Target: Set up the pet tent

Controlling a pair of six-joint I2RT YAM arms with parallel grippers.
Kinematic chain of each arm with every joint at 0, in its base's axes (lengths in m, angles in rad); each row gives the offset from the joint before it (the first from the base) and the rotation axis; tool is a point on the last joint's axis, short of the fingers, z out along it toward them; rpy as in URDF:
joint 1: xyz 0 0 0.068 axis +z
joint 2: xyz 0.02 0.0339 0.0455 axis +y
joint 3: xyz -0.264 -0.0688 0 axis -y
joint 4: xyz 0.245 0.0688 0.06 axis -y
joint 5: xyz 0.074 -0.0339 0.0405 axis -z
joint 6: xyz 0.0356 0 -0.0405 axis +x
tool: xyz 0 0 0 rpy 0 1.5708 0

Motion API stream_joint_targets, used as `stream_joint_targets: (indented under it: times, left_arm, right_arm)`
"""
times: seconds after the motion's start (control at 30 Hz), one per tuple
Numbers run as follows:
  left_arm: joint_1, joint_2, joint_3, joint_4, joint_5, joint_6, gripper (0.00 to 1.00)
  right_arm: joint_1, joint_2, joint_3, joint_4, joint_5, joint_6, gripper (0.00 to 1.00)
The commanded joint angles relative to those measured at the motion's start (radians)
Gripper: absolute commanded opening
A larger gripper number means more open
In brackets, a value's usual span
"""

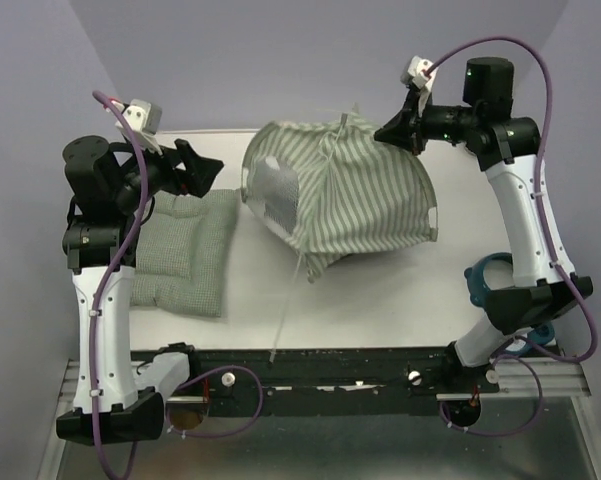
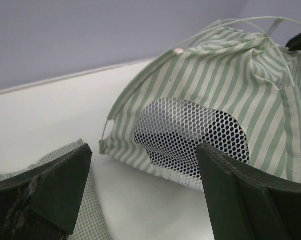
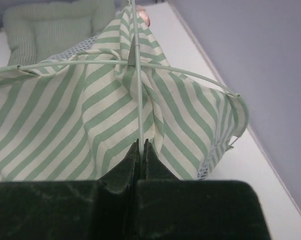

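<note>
The pole's near end [image 1: 276,345] sticks out bare beyond the fabric, so my left gripper will next swing back toward the table's near edge and turn to close on it.
The pet tent [image 1: 340,190] stands domed in the middle of the table, green-and-white striped, its grey mesh window [image 1: 276,186] facing left. My right gripper [image 1: 388,130] is at the tent's back right top, shut on a thin whitish pole [image 3: 138,100] that runs over the fabric; a pink tag [image 3: 144,18] shows beyond it. Another pole end [image 1: 283,320] sticks out toward the near edge. My left gripper [image 1: 208,176] hovers open just left of the tent with nothing between its fingers [image 2: 45,185]. The mesh window [image 2: 190,135] shows in the middle of the left wrist view.
A flat green checked cushion [image 1: 185,250] lies on the table's left part under my left arm. A teal object [image 1: 485,275] sits by the right arm's base. The back wall runs close behind the tent.
</note>
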Motion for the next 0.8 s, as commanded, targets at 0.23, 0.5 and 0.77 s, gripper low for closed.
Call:
stream_joint_targets:
  times: [0.23, 0.5, 0.77]
  left_arm:
    - [0.001, -0.170, -0.452, -0.021, 0.249, -0.075, 0.99]
    - [-0.004, -0.224, -0.653, -0.005, 0.407, -0.069, 0.99]
    - [-0.272, -0.242, -0.972, 0.465, 0.439, -0.334, 0.98]
  right_arm:
    - [-0.023, 0.153, -0.134, 0.108, -0.256, -0.325, 0.01]
    - [-0.024, 0.250, -0.166, 0.501, -0.241, -0.147, 0.01]
    - [-0.023, 0.336, -0.095, 0.569, -0.250, -0.069, 0.01]
